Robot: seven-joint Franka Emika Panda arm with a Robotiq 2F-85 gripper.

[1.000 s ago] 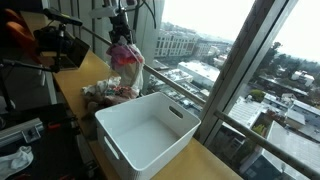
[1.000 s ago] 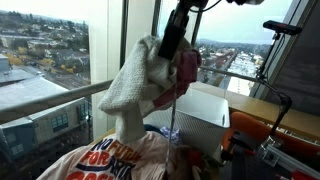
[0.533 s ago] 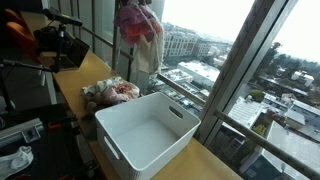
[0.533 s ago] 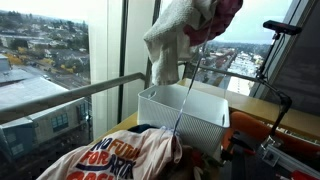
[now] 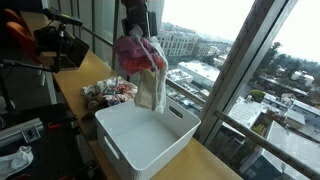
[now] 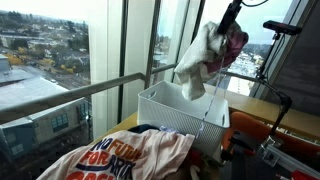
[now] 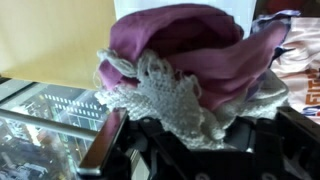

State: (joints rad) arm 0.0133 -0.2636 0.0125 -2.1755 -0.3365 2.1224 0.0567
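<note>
The bundle (image 6: 208, 55) of clothes still hangs in the air above the basket's rim, so my gripper should next go down into the open white basket to let go of it there.
My gripper (image 5: 135, 22) is shut on a bundle of clothes (image 5: 140, 60): a pink-purple garment and a cream knitted one that hangs down. I hold it in the air above the near end of a white plastic basket (image 5: 190, 130). In an exterior view the bundle (image 6: 208, 55) hangs over the basket (image 6: 170, 110). In the wrist view the purple cloth (image 7: 185, 45) and the cream knit (image 7: 160, 95) fill the space between the fingers (image 7: 190, 135). A pile of clothes (image 5: 110, 92) lies on the wooden counter beside the basket.
A white shirt with red and blue print (image 6: 115, 155) lies in front of the basket. Tall windows (image 5: 230, 60) run along the counter edge. Camera gear on stands (image 5: 55, 45) sits at the far end of the counter (image 5: 75, 80).
The gripper has carried the bundle from above the clothes pile, up and across, to above the basket, and has come lower over it.
</note>
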